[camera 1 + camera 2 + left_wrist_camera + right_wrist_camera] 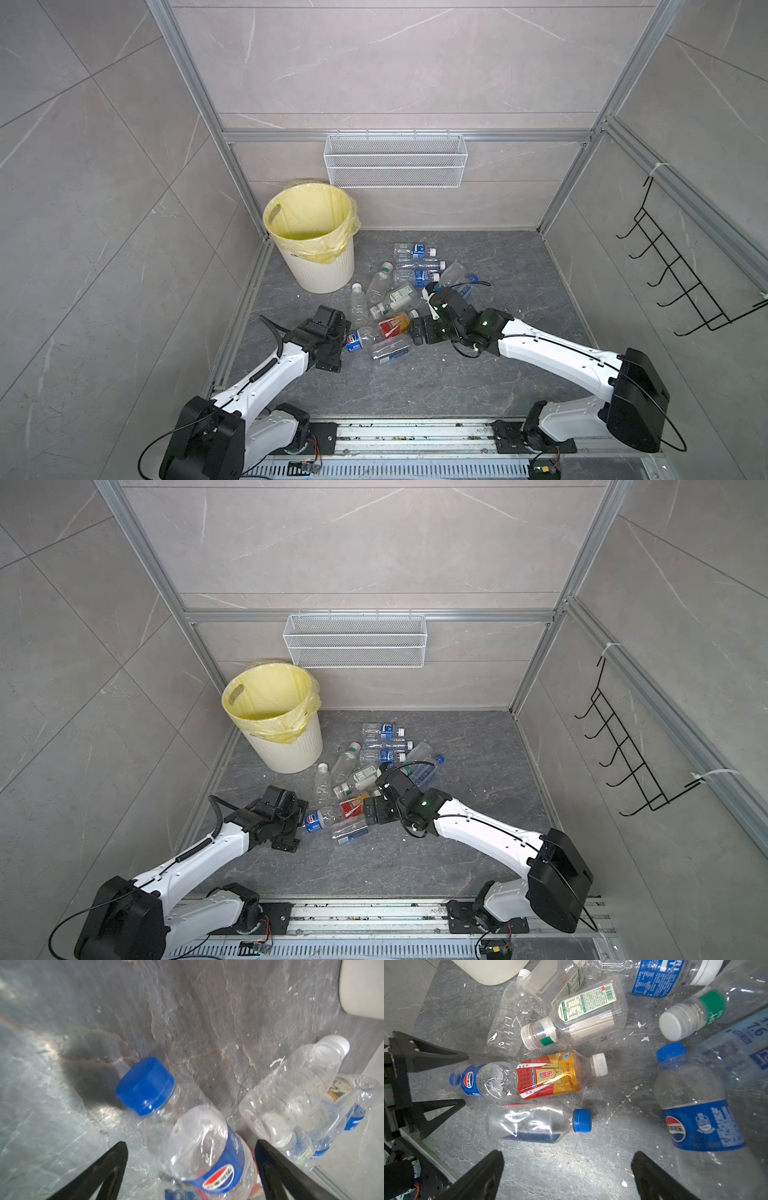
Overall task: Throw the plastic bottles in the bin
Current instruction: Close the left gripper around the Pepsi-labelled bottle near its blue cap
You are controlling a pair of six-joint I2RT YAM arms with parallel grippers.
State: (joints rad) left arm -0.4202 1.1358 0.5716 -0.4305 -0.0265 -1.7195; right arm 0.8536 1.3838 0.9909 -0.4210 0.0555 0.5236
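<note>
My left gripper should next move down onto the clear part of the bottle behind the blue cap [184,1124] and close, because the Pepsi bottle is already between its open fingers.
Several plastic bottles [415,270] lie in a loose pile on the dark floor, right of the bin [324,278], a cream ribbed bucket with a yellow bag, seen in both top views [291,754]. My left gripper [345,338] is open, its fingers on either side of a clear blue-labelled Pepsi bottle [207,1147] without closing on it. My right gripper [568,1167] is open over bare floor, just short of a clear blue-capped bottle [529,1122] and an orange-red labelled bottle [550,1075]. In a top view the right gripper [417,330] sits by that bottle's white cap.
A white wire mesh basket [395,160] hangs on the back wall and a black wire rack [681,270] on the right wall. Aluminium frame posts edge the floor. A metal rail [415,436] carrying both arm bases runs along the front.
</note>
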